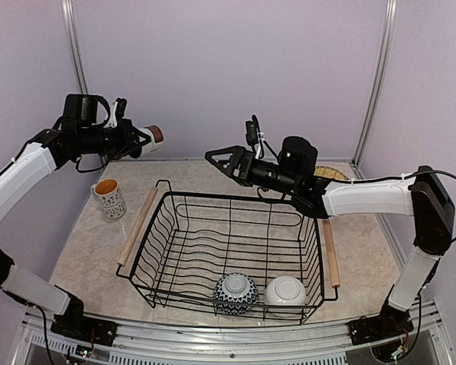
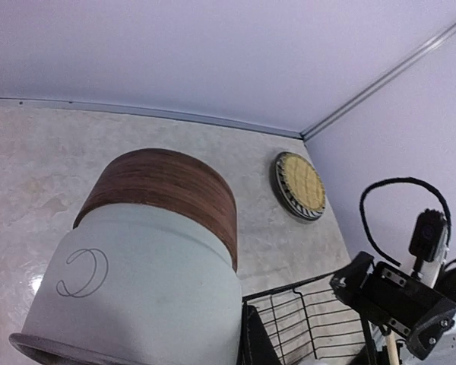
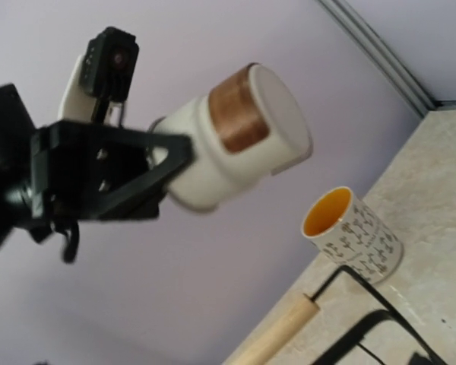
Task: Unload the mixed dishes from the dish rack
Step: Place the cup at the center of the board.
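Observation:
My left gripper tips downward and lowers the sideways white cup base-first onto the tabletop between the tall patterned cup (image 1: 109,198) and the rack (image 1: 167,228) next, since that gap is bare.
My left gripper (image 1: 140,140) is shut on the white cup with brown band (image 1: 153,134), held on its side high above the table's back left; it fills the left wrist view (image 2: 152,258) and shows in the right wrist view (image 3: 239,133). My right gripper (image 1: 213,157) is open and empty, in the air above the back rim of the black wire dish rack (image 1: 167,228). The blue-patterned bowl (image 1: 235,293) and white bowl (image 1: 285,291) lie upside down at the rack's near end. The tall patterned cup (image 1: 109,198) stands upright left of the rack.
The woven yellow mat (image 2: 301,181) lies on the striped plate (image 2: 283,194) at the back right corner, partly hidden behind my right arm in the top view. Wooden handles (image 1: 137,226) (image 1: 330,253) run along the rack's sides. Lilac walls close in the back and both sides.

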